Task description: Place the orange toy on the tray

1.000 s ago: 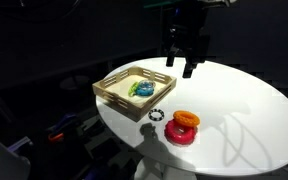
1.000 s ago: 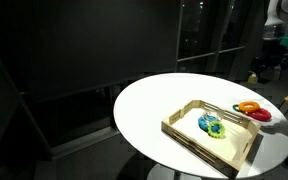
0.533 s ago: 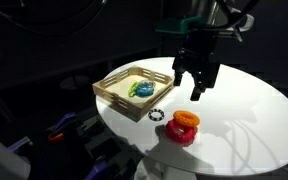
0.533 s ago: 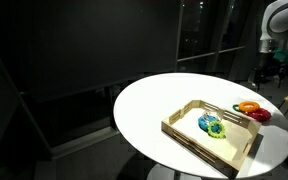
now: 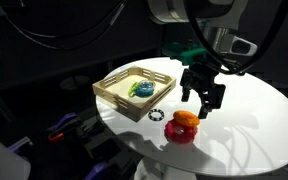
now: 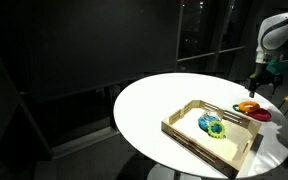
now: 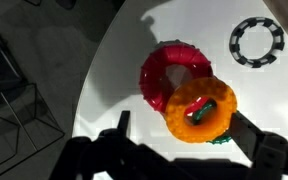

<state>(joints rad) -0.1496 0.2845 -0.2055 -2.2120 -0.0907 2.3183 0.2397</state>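
Note:
My open gripper comes down next onto the orange ring [image 7: 201, 111], which leans raised on the red ring below, since the gripper's fingers already stand to either side.
The orange toy [image 7: 200, 110] is a bright orange ring that leans on a larger red ring [image 7: 169, 72], with a small green ring [image 7: 220, 139] peeking out beneath it. In both exterior views it sits on the red ring [image 5: 181, 133] near the table's edge [image 5: 183, 119] [image 6: 249, 106]. My gripper [image 7: 179, 112] is open and empty, just above the orange ring, with one finger [image 7: 123, 122] to each side. It also shows in both exterior views [image 5: 202, 102] [image 6: 256, 86]. The wooden tray [image 5: 115, 94] [image 6: 184, 133] stands apart from the rings.
A blue, green and yellow toy [image 5: 142, 89] [image 6: 212, 124] lies in the tray. A black-and-white beaded ring [image 7: 257, 40] [image 5: 155, 114] lies on the white round table [image 5: 254, 110] between tray and rings. The table edge is close to the rings.
My gripper has come down from higher up and moved over the stacked rings, still open. The rings and tray have not moved.

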